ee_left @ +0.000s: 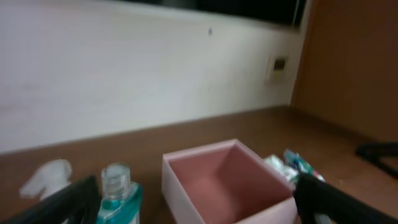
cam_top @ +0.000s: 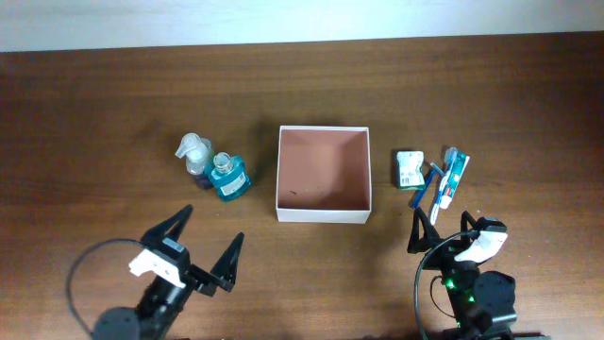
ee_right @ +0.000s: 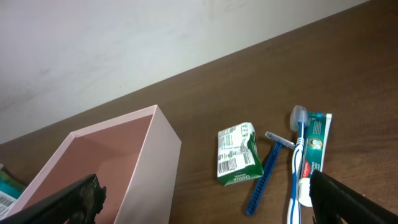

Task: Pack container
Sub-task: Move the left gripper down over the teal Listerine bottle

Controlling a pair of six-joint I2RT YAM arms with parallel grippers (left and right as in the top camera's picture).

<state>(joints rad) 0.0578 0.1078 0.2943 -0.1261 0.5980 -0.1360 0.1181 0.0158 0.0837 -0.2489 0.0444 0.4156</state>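
Note:
The teal bottle's clear cap [cam_top: 223,161] [ee_left: 116,178] stands outward of my left gripper's open fingers. The gripper moves outward next and tips its fingers down to close around it.
The container [cam_top: 321,215], a square white-walled box with a reddish-brown inside, stands open and empty at mid-table. It also shows in the left wrist view [ee_left: 186,186] and the right wrist view [ee_right: 155,168]. My left gripper [cam_top: 200,246] is open and empty near the front edge, left of the box; the left wrist view [ee_left: 196,205] shows its fingers wide apart. My right gripper [cam_top: 442,229] is open and empty at the front right; its fingers [ee_right: 208,205] are spread, just short of the toiletries.
A white spray bottle [cam_top: 193,151] and a teal bottle [cam_top: 227,177] stand left of the box. A green-white packet [cam_top: 410,168], blue razor [cam_top: 425,187], toothbrush [cam_top: 441,184] and toothpaste tube [cam_top: 453,178] lie to its right. A wall rises behind the table.

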